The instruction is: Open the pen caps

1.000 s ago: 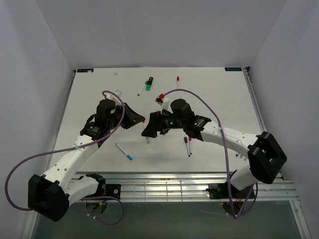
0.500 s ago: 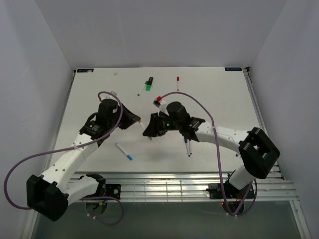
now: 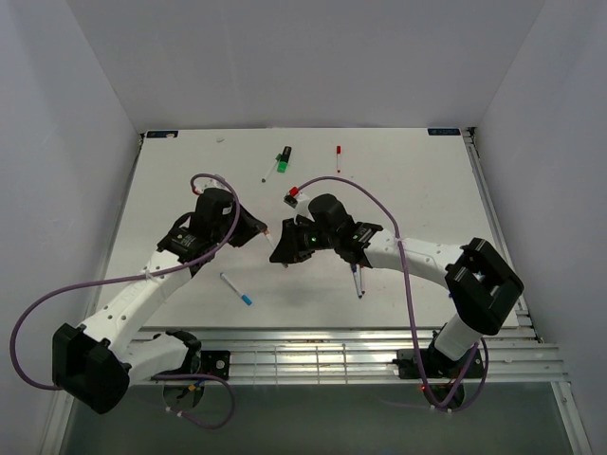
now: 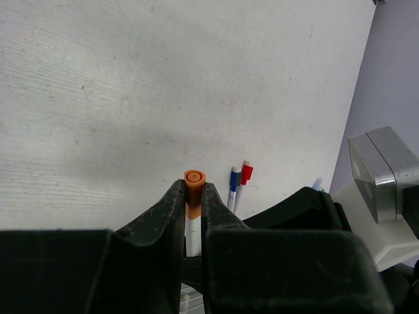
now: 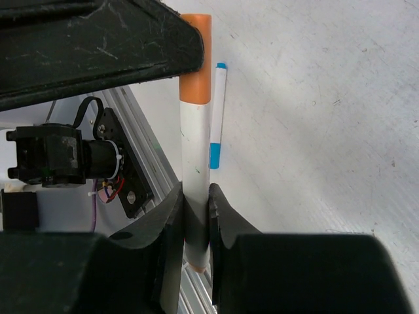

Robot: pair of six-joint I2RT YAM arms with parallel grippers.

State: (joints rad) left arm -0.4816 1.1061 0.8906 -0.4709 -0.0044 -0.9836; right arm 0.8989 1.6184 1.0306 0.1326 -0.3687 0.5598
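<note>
The robot's right gripper should pull the pen's white body away from the orange cap, then go down and let go of the body on the bare tabletop, because the left gripper holds that cap.
A white pen with an orange cap is held between both grippers above the middle of the table. My left gripper is shut on the orange cap, which sticks out past its fingertips. My right gripper is shut on the pen's white barrel. The cap sits on the barrel. Other pens lie on the table: a blue-tipped one, and a blue-capped and a red-capped one side by side.
A black marker with a green cap and a thin red-tipped pen lie at the back. A small red piece is fixed to the right wrist. The metal rail runs along the near edge.
The right gripper moved left to the left gripper and shut on the pen's barrel. The left gripper kept its hold on the orange cap.
</note>
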